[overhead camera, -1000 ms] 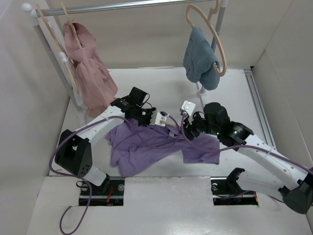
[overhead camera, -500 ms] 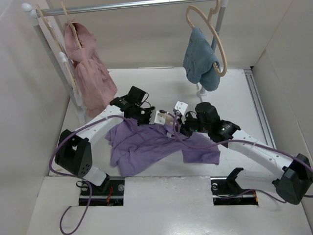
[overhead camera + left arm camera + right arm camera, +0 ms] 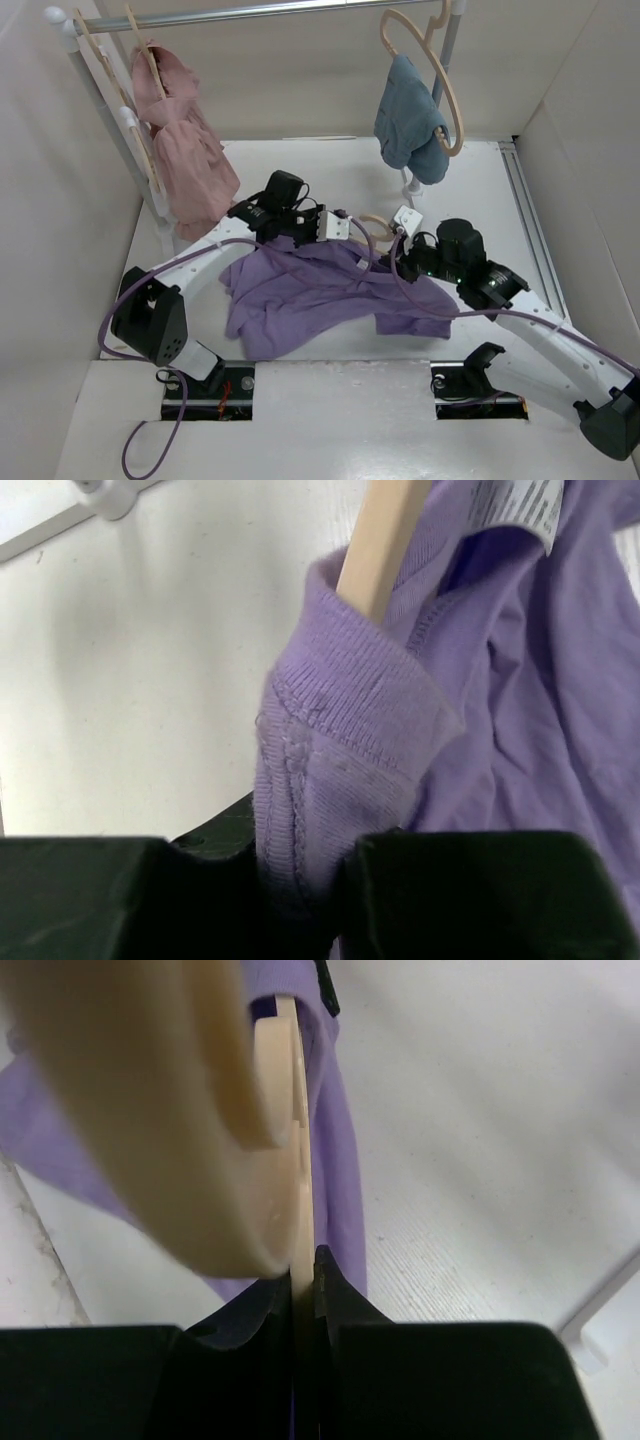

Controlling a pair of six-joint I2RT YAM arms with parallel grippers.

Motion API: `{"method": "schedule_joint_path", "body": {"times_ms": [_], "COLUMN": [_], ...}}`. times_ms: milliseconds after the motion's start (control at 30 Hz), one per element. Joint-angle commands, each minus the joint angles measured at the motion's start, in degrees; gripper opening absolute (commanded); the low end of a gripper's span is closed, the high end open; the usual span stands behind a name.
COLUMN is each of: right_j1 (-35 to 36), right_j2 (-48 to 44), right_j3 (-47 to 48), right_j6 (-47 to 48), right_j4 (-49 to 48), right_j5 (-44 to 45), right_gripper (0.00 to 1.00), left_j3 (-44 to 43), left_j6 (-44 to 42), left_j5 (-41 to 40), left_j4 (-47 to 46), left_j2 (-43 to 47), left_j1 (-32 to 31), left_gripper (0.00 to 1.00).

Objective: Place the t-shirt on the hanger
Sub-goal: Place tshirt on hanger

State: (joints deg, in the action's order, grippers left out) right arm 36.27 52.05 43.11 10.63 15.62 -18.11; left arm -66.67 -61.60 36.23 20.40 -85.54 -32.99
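The hanger should go up and outward next, above and outward of the bare bar (image 3: 362, 5) beside the blue-teal cloth, so my right gripper will hook it there and release it.
The lavender t-shirt (image 3: 300, 295) lies spread on the table. My left gripper (image 3: 335, 228) is shut on its ribbed collar (image 3: 330, 750), held just above the cloth. The pale-beige hanger (image 3: 372, 226) shows as a curved piece between my two grippers, and its arm (image 3: 380, 540) runs into the collar opening. My right gripper (image 3: 400, 232) is shut on the hanger's thin edge (image 3: 296, 1160); its hook curve (image 3: 150, 1100) looms close in the right wrist view. Purple cloth (image 3: 335, 1150) lies behind the hanger there.
A rail (image 3: 250, 12) runs across the back. A pink ruffled garment (image 3: 185, 150) hangs at its left and a blue-teal cloth (image 3: 410, 125) on a beige hanger (image 3: 445, 80) at its right. A white rack foot (image 3: 410, 188) stands behind the grippers.
My right gripper moved right and back with the hanger. My left gripper moved right and slightly back, lifting the collar. The shirt's right part has spread further right.
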Motion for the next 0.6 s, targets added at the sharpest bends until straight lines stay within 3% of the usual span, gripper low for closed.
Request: {"method": "schedule_joint_path", "body": {"times_ms": [0,33,100,167,200,233,400,567], "right_j1": [-0.8,-0.8,-1.3,-1.9,-2.5,-2.5,-2.5,-2.0], "right_j2": [-3.5,-4.1,-4.6,-4.6,-4.6,-3.7,0.7,9.9], "right_j3": [0.5,0.5,1.0,1.0,2.5,3.2,11.4,31.1], "right_j6": [-3.2,-3.3,-3.9,-4.6,-5.1,-5.8,-7.0,-8.1], "right_j4": [3.3,3.3,3.8,3.8,3.8,4.4,9.6,22.2], "right_j5": [-0.1,0.5,1.6,2.3,2.3,2.3,6.3,15.8], "right_gripper": [0.00,0.00,0.00,0.00,0.00,0.00,0.00,0.00], "left_j3": [-1.7,-1.7,-2.2,-2.2,-2.2,-2.2,-2.9,-6.0], "left_j6": [7.6,7.6,7.6,6.9,7.4,8.2,19.6,31.6], "left_j5": [-5.5,-6.3,-6.3,-6.3,-5.5,-5.5,-9.0,-16.2], "left_j4": [-5.2,-5.2,-5.2,-4.4,-4.4,-4.4,-11.0,-16.5], "left_j2": [1.6,1.6,0.9,0.9,0.9,1.4,3.2,6.1], "left_j1": [3.6,3.6,3.6,3.6,3.6,3.6,3.6,3.6], "left_gripper": [0.11,0.11,0.21,0.43,0.92,1.00,1.00,1.00]}}
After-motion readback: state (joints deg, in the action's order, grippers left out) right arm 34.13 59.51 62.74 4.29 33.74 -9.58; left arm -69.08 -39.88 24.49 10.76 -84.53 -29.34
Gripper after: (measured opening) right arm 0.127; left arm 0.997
